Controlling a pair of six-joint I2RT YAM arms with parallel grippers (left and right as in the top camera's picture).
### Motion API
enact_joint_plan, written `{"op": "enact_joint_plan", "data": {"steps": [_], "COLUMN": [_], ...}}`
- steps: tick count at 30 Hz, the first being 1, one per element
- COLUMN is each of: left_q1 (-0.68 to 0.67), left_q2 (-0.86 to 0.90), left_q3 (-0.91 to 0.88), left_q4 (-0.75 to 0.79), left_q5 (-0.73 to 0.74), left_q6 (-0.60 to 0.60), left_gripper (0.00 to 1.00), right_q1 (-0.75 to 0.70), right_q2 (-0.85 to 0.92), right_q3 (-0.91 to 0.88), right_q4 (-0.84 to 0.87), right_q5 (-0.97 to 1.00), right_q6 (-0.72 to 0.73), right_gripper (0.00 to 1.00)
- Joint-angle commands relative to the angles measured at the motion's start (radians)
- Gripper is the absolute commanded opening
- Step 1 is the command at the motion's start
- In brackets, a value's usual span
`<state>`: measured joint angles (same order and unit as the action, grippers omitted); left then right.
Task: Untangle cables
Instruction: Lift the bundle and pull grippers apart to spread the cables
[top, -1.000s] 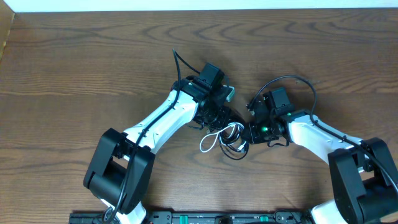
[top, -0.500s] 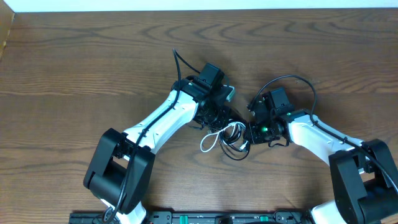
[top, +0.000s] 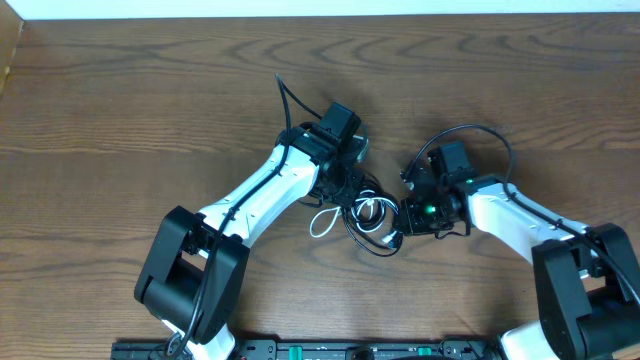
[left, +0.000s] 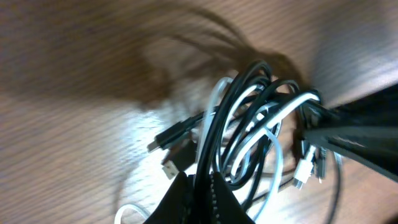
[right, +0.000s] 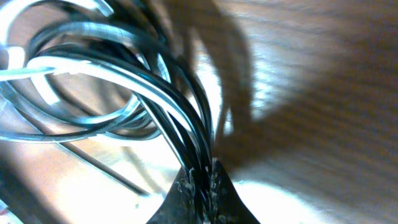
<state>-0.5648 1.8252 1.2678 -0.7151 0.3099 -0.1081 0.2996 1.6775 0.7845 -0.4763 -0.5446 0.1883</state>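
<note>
The left gripper will next lift the black cable, pull it to the left in the overhead view and let it drop from above the tabletop, since parts of the white cable are tangled with it.
The cables are a tangled bundle of thin black cords and one white cord at the table's middle, between my two grippers. My left gripper is shut on a black cable at the bundle's left side; silver-tipped plugs lie beside it in the left wrist view. My right gripper is shut on several strands of the bundle, black and white together, at its right side. A white loop trails out to the lower left.
The brown wooden table spreads all round. Thick black arm wires arch above the left arm and the right arm. A pale edge runs along the table's back.
The left gripper has moved slightly left and the right gripper slightly right. The bundle has shifted left and spread a little, with the white loop swinging out to the lower left.
</note>
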Motion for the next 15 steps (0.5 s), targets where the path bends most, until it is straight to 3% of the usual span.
{"op": "enact_joint_plan", "data": {"steps": [1, 10, 15], "left_q1": [0.003, 0.029, 0.105], "left_q2": [-0.015, -0.017, -0.056], "left_q3": [-0.007, -0.007, -0.007], "left_q4": [-0.007, -0.096, -0.137], "left_q5": [-0.068, -0.102, -0.101], "left_q6": [-0.002, -0.002, -0.002], "left_gripper": [0.08, 0.08, 0.08], "right_q1": [-0.061, -0.249, -0.328], "right_q2": [-0.069, -0.309, -0.373], "right_q3": [0.022, 0.028, 0.027], "right_q4": [-0.003, 0.014, -0.020], "right_q5": [-0.213, -0.263, -0.055], "right_q6": [-0.036, -0.036, 0.007], "right_gripper": [0.01, 0.01, 0.01]}}
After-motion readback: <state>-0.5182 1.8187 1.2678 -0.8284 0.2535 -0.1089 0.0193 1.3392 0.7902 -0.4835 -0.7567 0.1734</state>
